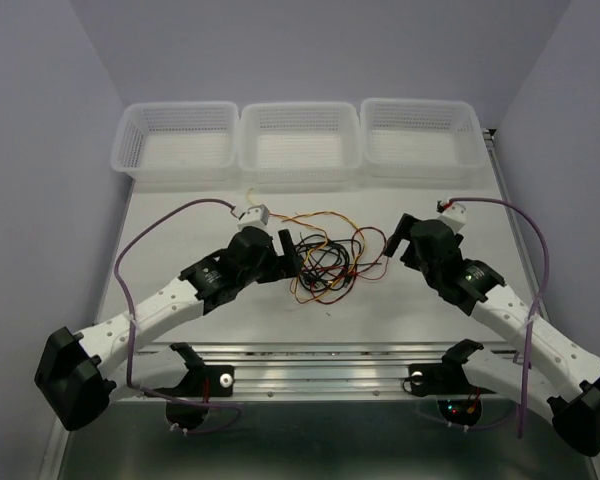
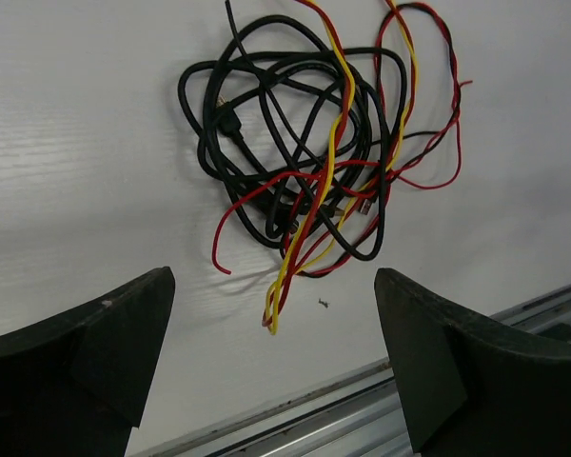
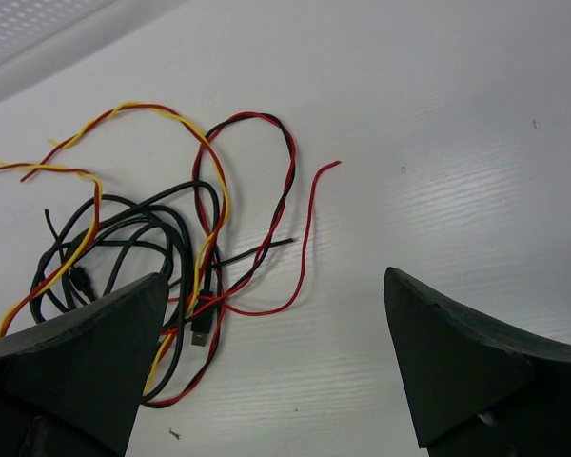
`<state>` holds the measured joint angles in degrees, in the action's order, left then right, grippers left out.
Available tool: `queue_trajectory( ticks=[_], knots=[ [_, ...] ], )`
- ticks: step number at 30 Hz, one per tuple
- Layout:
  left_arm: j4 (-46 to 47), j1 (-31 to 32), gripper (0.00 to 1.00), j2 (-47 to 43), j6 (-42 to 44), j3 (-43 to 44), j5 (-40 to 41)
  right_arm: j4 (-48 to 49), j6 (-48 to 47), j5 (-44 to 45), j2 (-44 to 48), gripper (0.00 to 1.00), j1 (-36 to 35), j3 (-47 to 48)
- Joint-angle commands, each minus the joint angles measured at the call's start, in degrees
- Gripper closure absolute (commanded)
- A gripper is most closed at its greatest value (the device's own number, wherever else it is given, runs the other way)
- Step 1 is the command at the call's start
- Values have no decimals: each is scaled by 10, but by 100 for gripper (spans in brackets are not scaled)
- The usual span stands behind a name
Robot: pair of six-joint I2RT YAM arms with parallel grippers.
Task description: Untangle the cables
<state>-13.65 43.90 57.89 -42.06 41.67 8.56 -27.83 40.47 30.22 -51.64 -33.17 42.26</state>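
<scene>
The twisted red-and-yellow cable lies farther down and away from my base, over the heap's far side, so I need to move my left gripper onto it next.
The cables [image 1: 328, 262] lie in one tangled heap of black, red and yellow strands on the white table, between the two arms. My left gripper [image 1: 286, 250] hovers at the heap's left edge, open and holding nothing. In the left wrist view the cables [image 2: 335, 133] lie ahead of the open left gripper [image 2: 274, 286], and a red-and-yellow end reaches down between the fingers. My right gripper [image 1: 398, 240] stands open just right of the heap. In the right wrist view the cables [image 3: 186, 238] lie to the left, with red wire and a black plug between the jaws of the right gripper [image 3: 274, 281].
Three white mesh baskets [image 1: 175, 120] [image 1: 300, 118] [image 1: 420, 115] stand in a row along the table's far edge. A metal rail [image 1: 320, 355] runs along the near edge between the arm bases. Purple arm cables [image 1: 130, 260] arc beside each arm.
</scene>
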Motion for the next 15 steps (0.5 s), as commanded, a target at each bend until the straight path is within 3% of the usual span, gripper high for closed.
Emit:
queue_trajectory(
  ticks=[1, 9, 15],
  knots=[
    [49, 30, 1, 61, 39, 38, -1, 34, -5, -9, -3, 0, 0, -4],
    [67, 33, 1, 183, 91, 138, 32, 44, -11, -42, 5, 0, 0, -19],
    [53, 33, 1, 269, 131, 196, -20, 42, -11, -22, 5, 0, 0, -17]
  ],
)
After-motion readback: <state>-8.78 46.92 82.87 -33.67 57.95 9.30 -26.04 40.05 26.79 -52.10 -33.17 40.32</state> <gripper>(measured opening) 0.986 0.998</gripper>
